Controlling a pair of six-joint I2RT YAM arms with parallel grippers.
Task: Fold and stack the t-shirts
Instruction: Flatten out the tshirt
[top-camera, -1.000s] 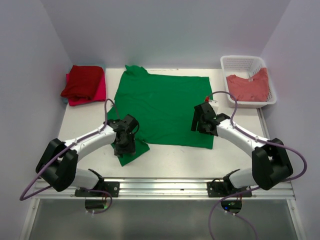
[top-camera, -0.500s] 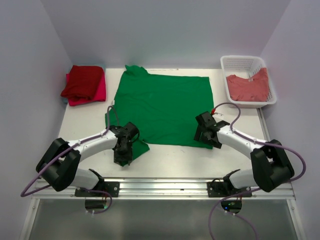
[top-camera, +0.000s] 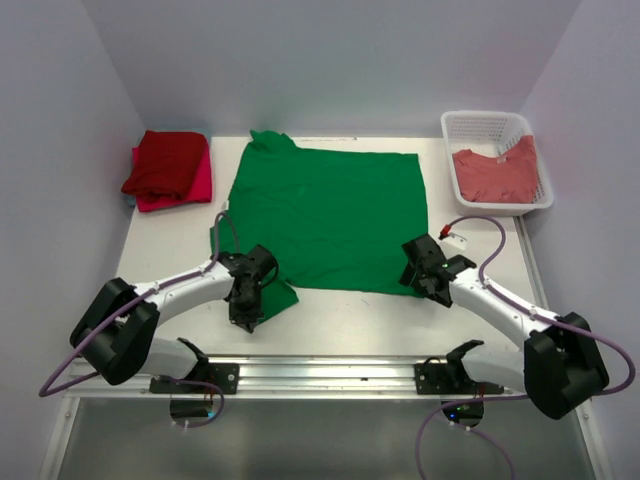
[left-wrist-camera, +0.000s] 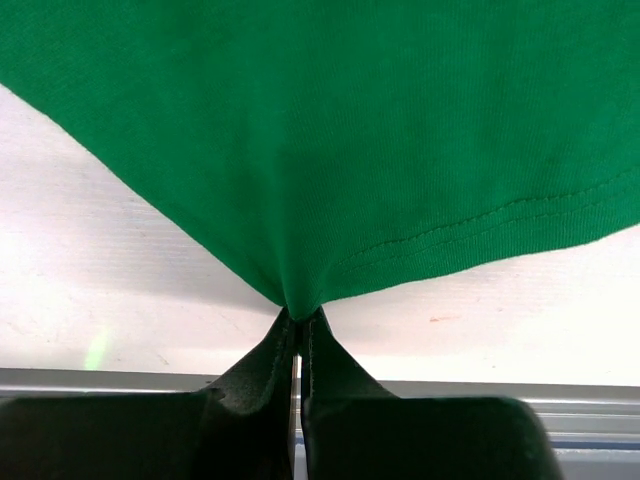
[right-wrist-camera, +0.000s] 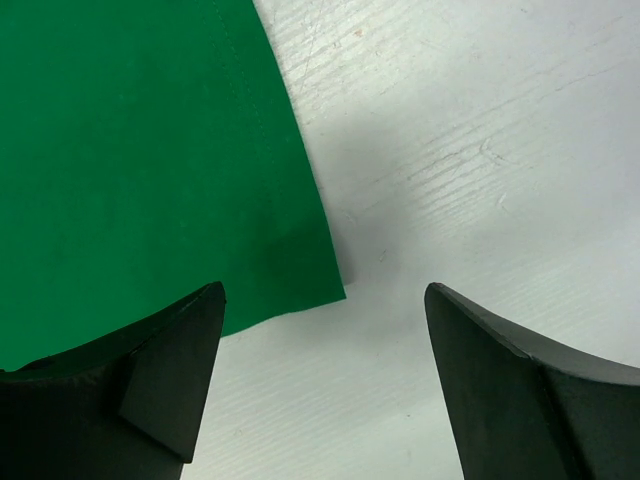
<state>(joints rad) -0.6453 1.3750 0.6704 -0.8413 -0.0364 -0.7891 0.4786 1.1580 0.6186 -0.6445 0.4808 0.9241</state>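
Note:
I should lower my right gripper onto the green t-shirt's near corner (right-wrist-camera: 332, 287) on the basket side and close it, since that corner is below, between its open fingers.
A bright green t-shirt (top-camera: 325, 215) lies spread flat in the middle of the table. My left gripper (top-camera: 248, 312) is at its near-left sleeve, shut on the sleeve's pointed tip. In the left wrist view the green cloth (left-wrist-camera: 330, 130) bunches into the closed left gripper (left-wrist-camera: 298, 318). My right gripper (top-camera: 425, 277) hovers over the shirt's near-right corner. In the right wrist view it (right-wrist-camera: 322, 288) is open, and the green corner (right-wrist-camera: 140, 150) lies flat between its fingers, untouched. Two folded t-shirts, red on pink (top-camera: 168, 168), are stacked at the back left.
A white lattice basket (top-camera: 480, 122) stands at the back right with a salmon-red t-shirt (top-camera: 497, 172) in it. A metal rail (top-camera: 330, 372) runs along the near edge by the arm bases. White walls close in the left, right and back.
My left gripper has shut on the green sleeve tip. My right gripper has moved nearer and right, from over the shirt's right edge to its near-right corner, still open.

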